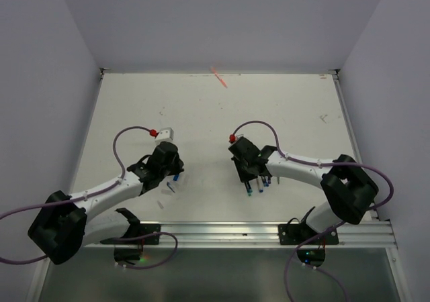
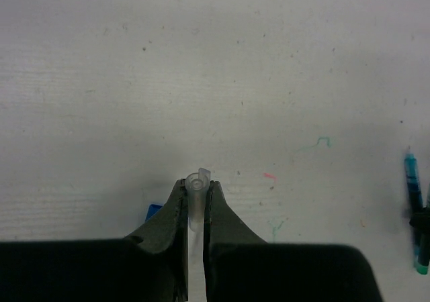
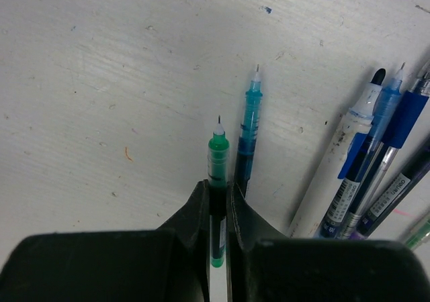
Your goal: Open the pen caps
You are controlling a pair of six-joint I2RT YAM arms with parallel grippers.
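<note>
My left gripper moves down next to release the clear pen cap (image 2: pixel 197 181) on the bare tabletop beside the blue cap, as that open spot is just below it.
My left gripper (image 2: pixel 197 185) is shut on a small clear plastic pen cap (image 2: pixel 197 181), open end facing the camera, held just above the table. A blue cap (image 2: pixel 153 212) peeks out behind its left finger; it also shows in the top view (image 1: pixel 175 178) beside the left gripper (image 1: pixel 171 173). My right gripper (image 3: pixel 217 189) is shut on the barrel of a green pen (image 3: pixel 218 156) whose bare tip points away. An uncapped teal pen (image 3: pixel 249 129) lies right beside it on the table. In the top view the right gripper (image 1: pixel 249 181) is over the pens.
Several more pens, white and blue (image 3: pixel 376 147), lie in a bunch to the right of the right gripper. Teal pens (image 2: pixel 414 194) show at the right edge of the left wrist view. A thin orange-red thing (image 1: pixel 219 77) lies near the table's far edge. Walls enclose the table.
</note>
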